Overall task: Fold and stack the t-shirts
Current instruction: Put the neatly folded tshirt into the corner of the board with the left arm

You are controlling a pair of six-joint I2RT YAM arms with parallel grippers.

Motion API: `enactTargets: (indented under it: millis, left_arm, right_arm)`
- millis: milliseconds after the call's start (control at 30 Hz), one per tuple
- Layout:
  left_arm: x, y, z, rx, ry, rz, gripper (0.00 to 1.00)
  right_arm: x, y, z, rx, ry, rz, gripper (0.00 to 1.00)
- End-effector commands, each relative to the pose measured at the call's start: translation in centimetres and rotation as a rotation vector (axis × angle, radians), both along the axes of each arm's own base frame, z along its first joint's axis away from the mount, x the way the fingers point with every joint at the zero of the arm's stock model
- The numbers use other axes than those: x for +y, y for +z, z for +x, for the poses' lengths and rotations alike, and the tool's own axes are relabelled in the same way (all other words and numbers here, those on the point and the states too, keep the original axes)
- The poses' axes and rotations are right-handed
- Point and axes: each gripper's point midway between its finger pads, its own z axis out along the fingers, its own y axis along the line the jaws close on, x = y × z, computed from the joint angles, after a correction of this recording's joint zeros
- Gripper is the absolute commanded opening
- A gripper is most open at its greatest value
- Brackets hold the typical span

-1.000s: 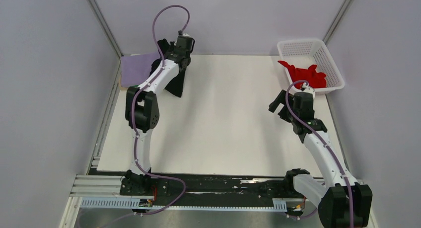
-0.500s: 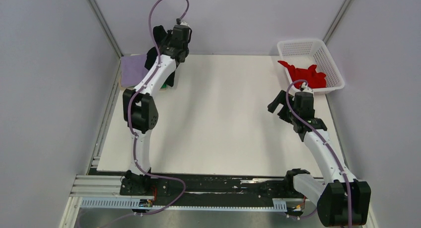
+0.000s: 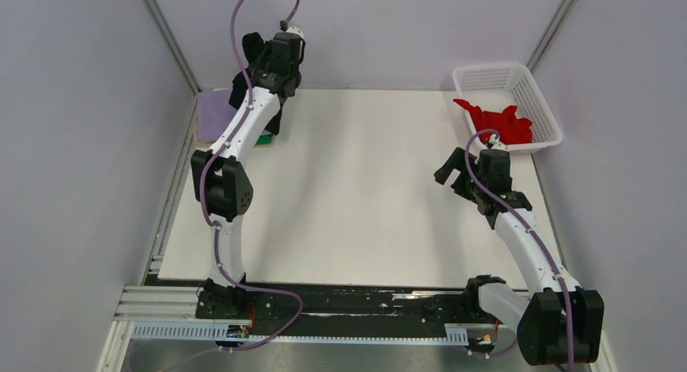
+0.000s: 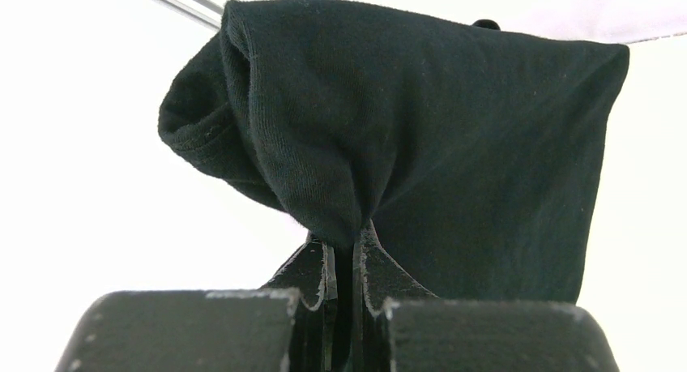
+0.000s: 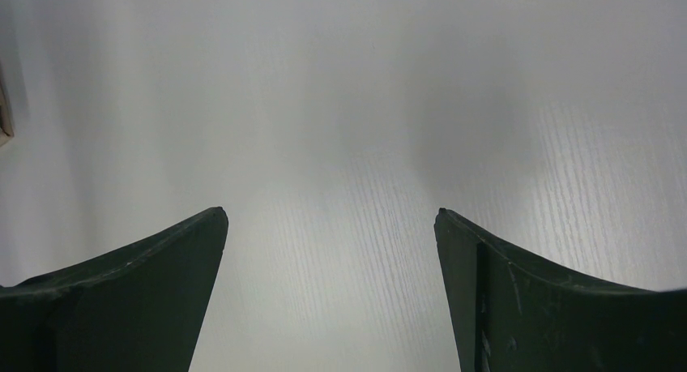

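Note:
The black t-shirt hangs above the folded lilac t-shirt (image 3: 212, 113), so I will move my left gripper down and to the left in the top view onto it and let go.
My left gripper (image 3: 261, 57) is shut on the black t-shirt (image 3: 241, 87) and holds it hanging above the table's far left corner. In the left wrist view the black t-shirt (image 4: 421, 145) bunches out of the closed left gripper (image 4: 344, 238). Below it lies a folded lilac t-shirt (image 3: 212, 113), with a green t-shirt's edge (image 3: 265, 140) showing beside it. A red t-shirt (image 3: 498, 121) lies crumpled in the white lattice basket (image 3: 486, 76). My right gripper (image 3: 450, 171) is open and empty over the bare table, left of the basket; its open jaws (image 5: 330, 214) frame only white tabletop.
The white table (image 3: 364, 186) has grey walls on three sides and a metal rail along its left edge (image 3: 174, 202). The basket stands at the far right corner. The arm bases sit on the black rail (image 3: 364, 303) at the near edge.
My left gripper has lifted the black t-shirt higher. The green edge has come into view. The right arm has barely moved.

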Motion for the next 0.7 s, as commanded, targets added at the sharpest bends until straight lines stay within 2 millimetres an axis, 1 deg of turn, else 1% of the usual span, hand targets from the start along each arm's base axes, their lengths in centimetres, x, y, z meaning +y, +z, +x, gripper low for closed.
enactTargets:
  millis: [0, 33, 67, 133, 333, 433, 500, 533, 600, 633, 667]
  left_arm:
    - [1.4, 4.0, -0.3, -0.100, -0.020, -0.063, 0.00]
    - [1.7, 3.7, -0.1, -0.092, -0.023, -0.067, 0.00]
    - [1.5, 2.8, 0.2, -0.072, -0.044, -0.075, 0.00]
    - [1.9, 1.5, 0.6, -0.041, -0.049, -0.073, 0.00]
    - [4.2, -1.2, 1.8, -0.001, -0.016, -0.075, 0.00]
    - [5.7, -2.3, 2.4, 0.007, -0.005, -0.090, 0.00]
    - [6.4, -3.2, 3.0, 0.024, -0.021, -0.093, 0.00]
    - [6.5, -4.1, 3.5, 0.033, -0.033, -0.094, 0.00]
    - [7.6, -5.1, 4.4, 0.042, -0.047, -0.093, 0.00]
    - [8.5, -5.9, 4.9, 0.053, -0.041, -0.098, 0.00]
    - [9.7, -6.2, 5.0, 0.056, -0.024, -0.103, 0.00]
  right_arm:
    - [-0.2, 1.7, 1.4, -0.072, -0.001, -0.006, 1.00]
    - [-0.2, 1.7, 1.5, -0.072, -0.003, -0.007, 1.00]
    - [-0.2, 1.7, 1.5, -0.072, -0.003, -0.008, 1.00]
    - [-0.3, 1.8, 1.5, -0.074, -0.005, -0.011, 1.00]
    - [-0.7, 1.7, 1.6, -0.071, -0.022, -0.024, 1.00]
    - [-0.9, 1.6, 1.6, -0.065, -0.033, -0.031, 1.00]
    - [-1.0, 1.4, 1.7, -0.058, -0.036, -0.034, 1.00]
    - [-1.0, 1.4, 1.7, -0.057, -0.037, -0.036, 1.00]
    - [-1.1, 1.3, 1.7, -0.053, -0.039, -0.041, 1.00]
    - [-1.1, 1.2, 1.7, -0.049, -0.040, -0.041, 1.00]
    - [-1.1, 1.2, 1.7, -0.046, -0.040, -0.041, 1.00]
